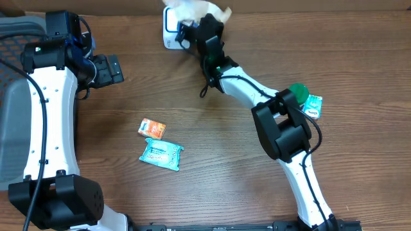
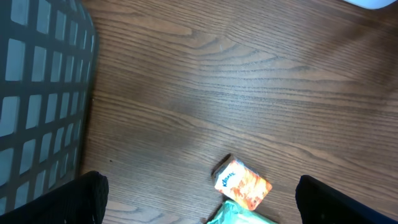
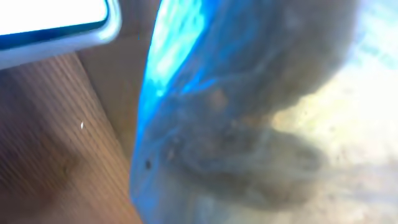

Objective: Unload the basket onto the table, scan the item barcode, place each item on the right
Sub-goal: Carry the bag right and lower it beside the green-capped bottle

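My right gripper carries the item back from the scanner next and lowers it beside the green object, where empty wood leaves room for it.
The item point(image 1: 192, 9), a crinkly whitish packet with a blue edge, is held at the far back of the table by my right gripper point(image 1: 200, 27), which is shut on it. It hangs beside the white scanner point(image 1: 169, 30) with a blue-rimmed face. In the right wrist view the blurred item point(image 3: 261, 118) fills the frame and hides the fingers; the scanner point(image 3: 56, 25) shows at the top left. My left gripper point(image 1: 110, 69) stands open and empty at the left, its fingertips point(image 2: 86, 198) wide apart over bare wood.
An orange tissue pack point(image 1: 152, 129) and a teal packet point(image 1: 162, 154) lie mid-table; the orange pack point(image 2: 243, 185) shows between my left fingers. A green object point(image 1: 298, 93) and a small teal packet point(image 1: 313, 106) lie right. A grey mesh basket point(image 1: 13, 109) stands at the left edge.
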`<state>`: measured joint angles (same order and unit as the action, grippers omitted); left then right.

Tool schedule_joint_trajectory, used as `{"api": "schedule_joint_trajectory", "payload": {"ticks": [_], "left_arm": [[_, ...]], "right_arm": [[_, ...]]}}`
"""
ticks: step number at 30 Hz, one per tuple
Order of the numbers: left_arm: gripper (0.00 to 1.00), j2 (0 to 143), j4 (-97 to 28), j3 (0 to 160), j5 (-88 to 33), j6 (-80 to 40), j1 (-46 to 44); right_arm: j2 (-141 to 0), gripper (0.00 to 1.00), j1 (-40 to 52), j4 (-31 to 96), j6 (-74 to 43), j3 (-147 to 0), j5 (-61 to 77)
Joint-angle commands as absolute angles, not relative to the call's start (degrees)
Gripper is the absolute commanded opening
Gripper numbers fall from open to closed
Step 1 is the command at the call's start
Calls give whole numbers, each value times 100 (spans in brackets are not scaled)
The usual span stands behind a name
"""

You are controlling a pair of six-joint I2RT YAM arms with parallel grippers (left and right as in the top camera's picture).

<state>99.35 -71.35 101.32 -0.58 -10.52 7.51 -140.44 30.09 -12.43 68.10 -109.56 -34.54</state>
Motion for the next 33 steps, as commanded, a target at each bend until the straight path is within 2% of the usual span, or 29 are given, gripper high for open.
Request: {"api": "schedule_joint_trajectory", "payload": {"ticks": [1,6,11,16,19,23,33], "left_arm": [[100,9974,-7133,10171,1,-1070,749],[99,9974,-7133,10171,1,-1070,749],[100,9974,-7133,10171,1,-1070,749],[99,9974,-7133,10171,1,-1070,749],[99,9974,-7133,10171,1,-1070,749],[100,9974,-7133,10171,1,-1070,749],[100,9974,-7133,10171,1,-1070,749]], "right_arm": [[-12862,4,3057,-541,4783,-11065,-4128],[-11977,4,3181,1809,2884,-11065,-3817],[-11192,4,3103,4316,1291,-11065,-1933],[-10973,4,2755,6547,878,-11063,145],[-11039,4,2512,7660,878,-10934,622],[-11039,5,2244,8027,878,-10357,652],[-11039,8,1428,7570,897,-8908,276]]}}
